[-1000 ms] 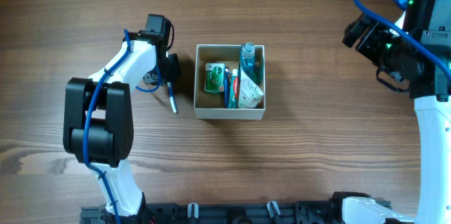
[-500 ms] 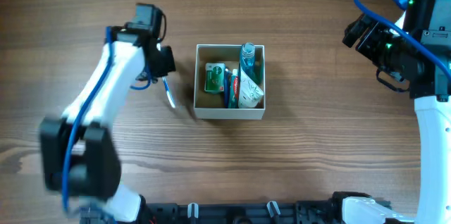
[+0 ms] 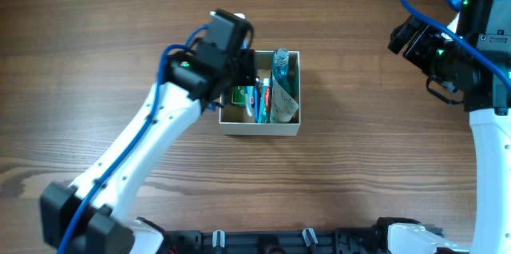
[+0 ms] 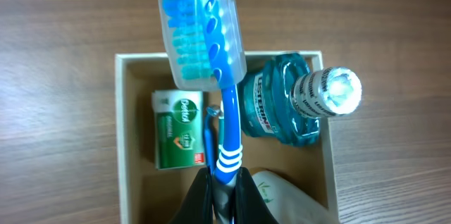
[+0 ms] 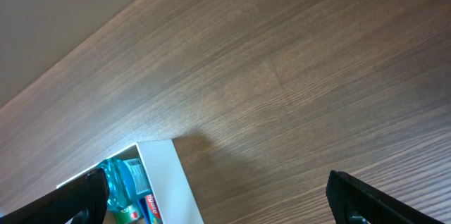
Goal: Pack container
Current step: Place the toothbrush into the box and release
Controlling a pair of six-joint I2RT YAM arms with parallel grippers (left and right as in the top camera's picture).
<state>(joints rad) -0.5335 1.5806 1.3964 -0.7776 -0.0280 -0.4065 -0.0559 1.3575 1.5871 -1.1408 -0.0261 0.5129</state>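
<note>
My left gripper should lower the blue toothbrush over the green-and-white packet (image 3: 242, 93) in the container (image 3: 260, 128) next, because the bottle and the pouch crowd the other side of the container.
The container (image 3: 260, 128) is a square white-walled box with a tan inside, at the table's middle. It holds a blue mouthwash bottle (image 3: 280, 66), a green-and-white packet (image 3: 242, 93), a toothpaste tube (image 3: 266, 98) and a white pouch (image 3: 285, 108). My left gripper (image 3: 239, 74) is over the box's left half, shut on the handle of a blue toothbrush (image 4: 201, 30) with a clear head cap. In the left wrist view the jaws (image 4: 225, 178) hold it above the packet (image 4: 177, 129) and beside the bottle (image 4: 282, 104). My right gripper (image 5: 222, 203) is open and empty, far right.
The right arm (image 3: 447, 46) stands at the table's right edge, well away from the box. The right wrist view shows the box's white wall (image 5: 169, 182) at its lower left and bare wood table (image 5: 296, 76) elsewhere.
My left arm swung right from the table left of the box, carrying the toothbrush, and now hangs over the box. The right arm has not moved.
</note>
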